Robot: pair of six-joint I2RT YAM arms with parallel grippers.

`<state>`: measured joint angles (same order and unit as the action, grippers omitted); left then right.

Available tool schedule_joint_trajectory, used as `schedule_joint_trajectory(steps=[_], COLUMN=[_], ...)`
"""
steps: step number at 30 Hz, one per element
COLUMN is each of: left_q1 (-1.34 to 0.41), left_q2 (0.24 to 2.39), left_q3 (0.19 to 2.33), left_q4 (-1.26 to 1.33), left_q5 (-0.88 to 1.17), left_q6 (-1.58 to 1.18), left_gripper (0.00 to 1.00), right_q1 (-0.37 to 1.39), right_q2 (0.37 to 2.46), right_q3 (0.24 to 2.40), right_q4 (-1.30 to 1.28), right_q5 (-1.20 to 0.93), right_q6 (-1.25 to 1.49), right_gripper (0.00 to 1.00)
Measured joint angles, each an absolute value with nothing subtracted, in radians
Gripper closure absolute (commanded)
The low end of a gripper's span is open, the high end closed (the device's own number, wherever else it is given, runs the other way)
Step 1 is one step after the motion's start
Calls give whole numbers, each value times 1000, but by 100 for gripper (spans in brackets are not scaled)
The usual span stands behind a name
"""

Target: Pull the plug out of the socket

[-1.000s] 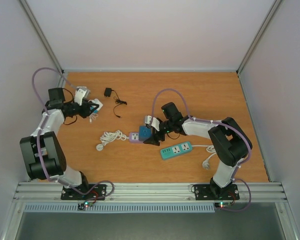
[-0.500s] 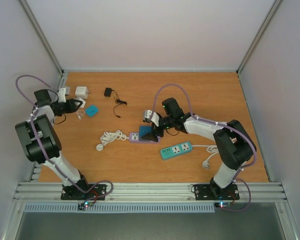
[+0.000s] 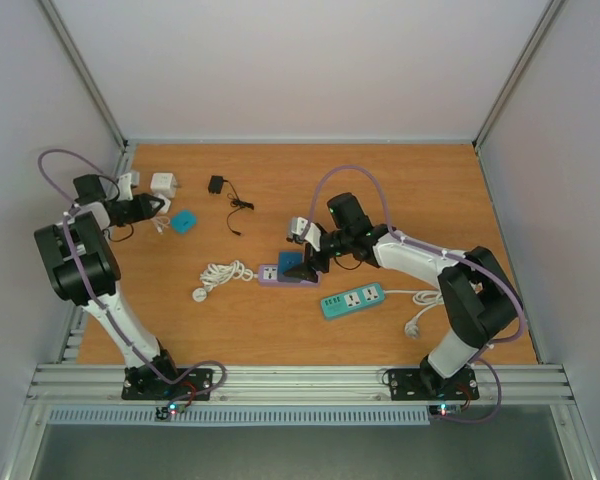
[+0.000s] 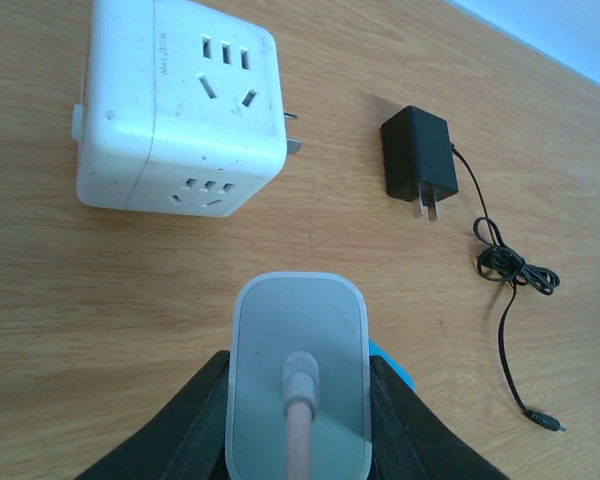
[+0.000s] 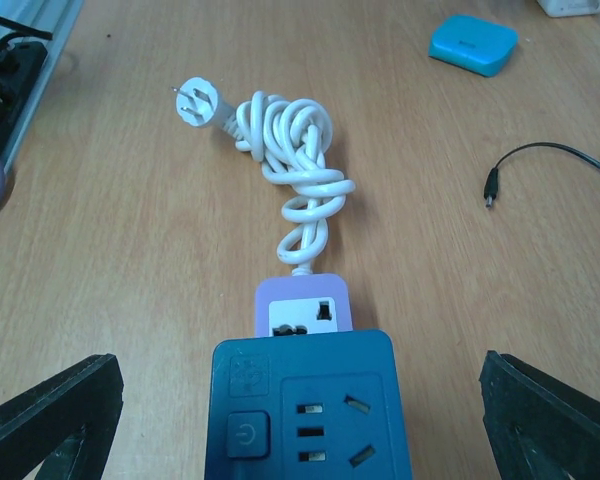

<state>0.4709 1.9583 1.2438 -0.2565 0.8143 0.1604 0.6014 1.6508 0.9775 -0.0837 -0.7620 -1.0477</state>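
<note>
I should lower the pale grey-white plug (image 4: pixel 298 360) in my left gripper onto the clear tabletop beside the teal block next and let go of it, because that open spot is below my gripper.
A dark blue adapter plug (image 5: pixel 305 415) sits plugged on a purple socket strip (image 5: pixel 302 306) with a coiled white cord (image 5: pixel 290 150). My right gripper (image 5: pixel 300 420) is open wide, with a finger on either side of the blue adapter and touching nothing; from above it hovers at the adapter (image 3: pixel 292 266). My left gripper (image 4: pixel 298 400) is shut on a pale grey-white plug (image 4: pixel 298 360) with a pinkish cable, held above the table near a white cube socket (image 4: pixel 180 105). From above, the left gripper (image 3: pixel 150 207) is at the far left.
A black charger (image 4: pixel 418 160) with a thin cable lies right of the white cube. A small teal block (image 3: pixel 184 222) lies near the left gripper. A teal power strip (image 3: pixel 352 300) with a white cord lies in front of the right arm. Walls enclose the table.
My left gripper drew back to the left, away from the teal block, which now lies uncovered. My right gripper rose above the blue adapter, its arm shifting slightly.
</note>
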Motion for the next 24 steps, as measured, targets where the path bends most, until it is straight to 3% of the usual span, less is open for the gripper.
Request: schedule_joint_trajectory(steps=[5,8,14,24], left_q1=[471,471,471,486], left_q2=[1996,2017,2042,2047], left_q3=[1261,1266,1269,1277], left_q4=[-257,-259,-270,-284], left_q5=[819,818,814,770], left_q6=[147,142,136,146], left_gripper=[76,71,43,24], right_q1=[601,601,601,601], right_q2=[1639,1639,1634,1624], right_q3=[978,978,977,977], right_q4=[-99,-107,-121,-131], right_q5=[-760,-759,-757,-756], right_q6=[-1048,-1048,-1049,-1054], right_gripper=[1,1,1,2])
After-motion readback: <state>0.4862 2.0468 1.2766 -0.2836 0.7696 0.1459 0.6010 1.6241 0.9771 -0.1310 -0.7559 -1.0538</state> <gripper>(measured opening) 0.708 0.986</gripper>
